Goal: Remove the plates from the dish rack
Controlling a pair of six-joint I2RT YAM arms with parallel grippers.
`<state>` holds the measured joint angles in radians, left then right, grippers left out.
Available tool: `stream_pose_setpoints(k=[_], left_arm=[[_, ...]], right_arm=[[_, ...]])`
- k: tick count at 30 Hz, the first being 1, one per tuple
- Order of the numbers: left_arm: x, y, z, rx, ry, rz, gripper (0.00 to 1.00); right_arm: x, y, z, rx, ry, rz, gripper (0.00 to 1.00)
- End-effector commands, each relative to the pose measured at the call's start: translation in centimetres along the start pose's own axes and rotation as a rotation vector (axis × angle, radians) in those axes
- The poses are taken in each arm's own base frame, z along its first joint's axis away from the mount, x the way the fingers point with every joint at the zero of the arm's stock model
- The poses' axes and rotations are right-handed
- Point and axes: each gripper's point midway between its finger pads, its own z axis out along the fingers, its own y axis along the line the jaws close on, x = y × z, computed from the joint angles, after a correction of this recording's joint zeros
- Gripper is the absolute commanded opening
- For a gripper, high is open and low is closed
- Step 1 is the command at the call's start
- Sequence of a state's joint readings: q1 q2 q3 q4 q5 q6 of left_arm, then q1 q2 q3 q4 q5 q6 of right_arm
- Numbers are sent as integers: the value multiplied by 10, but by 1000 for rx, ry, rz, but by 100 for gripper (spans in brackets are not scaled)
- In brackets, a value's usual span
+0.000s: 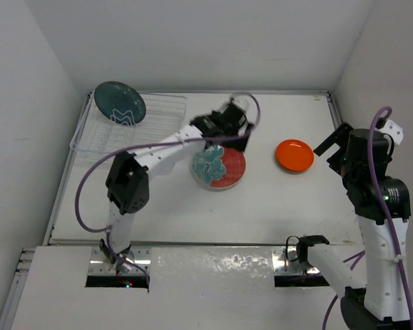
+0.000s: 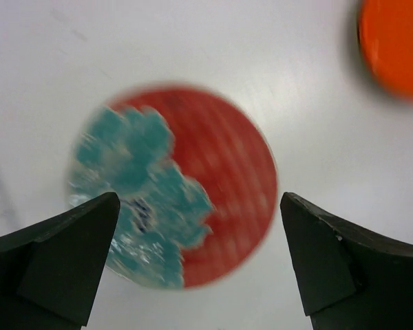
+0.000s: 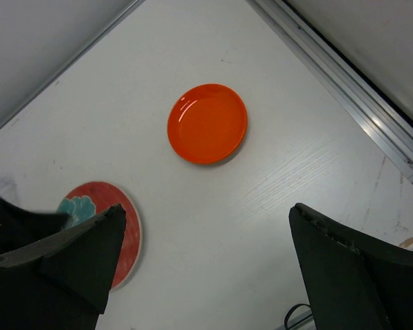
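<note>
The dark teal plate is standing in the rack [image 1: 151, 127], so my left gripper needs to move outward and to the left in the top view, onto the plate's upper rim.
The red and teal plate [image 1: 219, 167] lies flat on the table, also in the left wrist view [image 2: 175, 185] and the right wrist view [image 3: 117, 227]. My left gripper [image 1: 228, 137] hovers just above its far edge, open and empty [image 2: 199, 261]. The orange plate [image 1: 294, 155] lies flat to the right, seen too in the right wrist view [image 3: 207, 123] and the left wrist view [image 2: 396, 45]. The dark teal plate [image 1: 120, 102] stands upright in the dish rack [image 1: 151, 127] at the back left. My right gripper [image 1: 334, 144] is open and empty [image 3: 206, 275], raised right of the orange plate. The yellow-gold plate is out of view.
White walls close in the table on the left, back and right. A metal rail [image 3: 344, 82] runs along the table's right edge. The left arm's purple cable [image 1: 89, 185] loops over the left side.
</note>
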<state>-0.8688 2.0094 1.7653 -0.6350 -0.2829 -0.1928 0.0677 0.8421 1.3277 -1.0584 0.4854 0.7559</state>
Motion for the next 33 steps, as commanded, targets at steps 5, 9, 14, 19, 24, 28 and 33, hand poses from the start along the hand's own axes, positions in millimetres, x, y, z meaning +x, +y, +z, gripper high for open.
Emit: stream_pose_setpoints(k=[5, 9, 14, 19, 24, 28, 33], left_arm=[[-120, 292, -66, -322, -306, -984, 100], [-113, 402, -63, -290, -468, -1345, 100], [-135, 463, -75, -252, -672, -1481, 93], [-121, 474, -61, -346, -598, -1547, 90], [-93, 475, -38, -368, -552, -1590, 57], [-91, 477, -38, -397, -534, -1571, 42], [-93, 479, -53, -422, -552, -1538, 28]], right_arm=[[13, 26, 14, -108, 47, -7, 99], [43, 42, 26, -191, 147, -33, 99], [79, 49, 39, -241, 272, -81, 99], [93, 47, 47, -232, 319, -122, 99], [84, 53, 52, -232, 312, -156, 99], [78, 56, 55, -229, 303, -164, 99], [82, 62, 59, -243, 323, -157, 99]])
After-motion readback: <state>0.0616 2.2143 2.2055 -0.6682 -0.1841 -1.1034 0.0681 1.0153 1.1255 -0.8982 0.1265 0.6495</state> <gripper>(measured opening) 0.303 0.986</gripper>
